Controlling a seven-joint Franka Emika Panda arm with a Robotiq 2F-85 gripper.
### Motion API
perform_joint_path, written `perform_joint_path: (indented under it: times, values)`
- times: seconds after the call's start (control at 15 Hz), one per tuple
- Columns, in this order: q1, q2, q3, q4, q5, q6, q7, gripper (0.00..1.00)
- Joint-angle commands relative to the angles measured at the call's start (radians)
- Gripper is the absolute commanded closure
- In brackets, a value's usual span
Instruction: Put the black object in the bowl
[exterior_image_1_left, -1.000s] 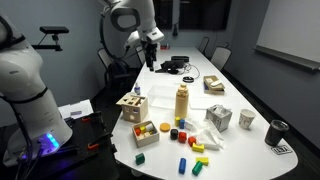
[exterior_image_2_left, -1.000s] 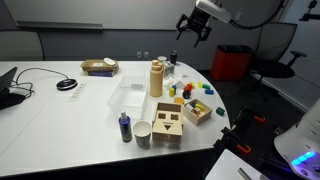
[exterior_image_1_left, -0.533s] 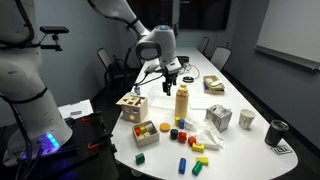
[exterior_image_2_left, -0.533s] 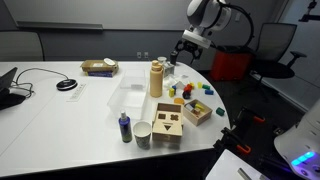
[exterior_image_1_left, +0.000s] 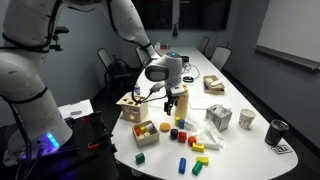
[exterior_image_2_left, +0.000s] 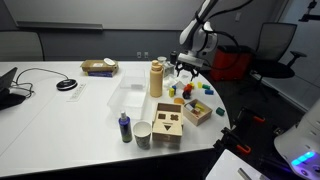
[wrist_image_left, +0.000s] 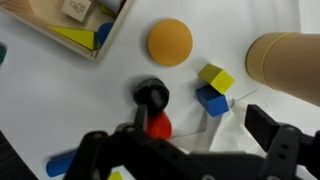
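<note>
The robot should next lower its open gripper and move it to the left in the wrist view, because the black object (exterior_image_1_left: 174, 133) (wrist_image_left: 152, 94) lies below, closer to one finger than to the other.
The black object (wrist_image_left: 152, 95) is a small dark rounded piece on the white table, seen in the wrist view just above a red piece (wrist_image_left: 160, 126). My gripper (wrist_image_left: 178, 136) is open and empty, and hangs above these two pieces with its fingers either side of them. In both exterior views the gripper (exterior_image_1_left: 172, 103) (exterior_image_2_left: 186, 68) hovers low beside the tan cylinder bottle (exterior_image_1_left: 182, 100). A clear plastic bowl-like container (exterior_image_2_left: 129, 93) lies on the other side of the bottle. The black piece can be seen in both exterior views, next to the red piece and near the orange disc.
An orange disc (wrist_image_left: 170, 42), a yellow block (wrist_image_left: 215, 77) and a blue block (wrist_image_left: 211, 99) lie close by. A wooden tray of blocks (exterior_image_1_left: 146, 131), a wooden shape-sorter box (exterior_image_1_left: 131, 106), a white cup (exterior_image_1_left: 219, 117) and a black cup (exterior_image_1_left: 277, 131) stand around.
The arm has come down from high above the table, and the open gripper now hangs over the small blocks beside the tan bottle.
</note>
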Motion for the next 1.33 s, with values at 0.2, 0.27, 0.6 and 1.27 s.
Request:
perform_joint_path:
  times: [0.2, 0.27, 0.6, 1.27]
  values:
    - [-0.002, 0.197, -0.033, 0.15, -0.013, -0.005, 0.023, 0.0]
    - [0.001, 0.224, -0.041, 0.171, -0.017, -0.007, 0.027, 0.0]
    - [0.007, 0.338, -0.071, 0.261, -0.017, 0.006, 0.041, 0.0]
    - [0.015, 0.442, -0.068, 0.308, -0.001, 0.013, 0.115, 0.25]
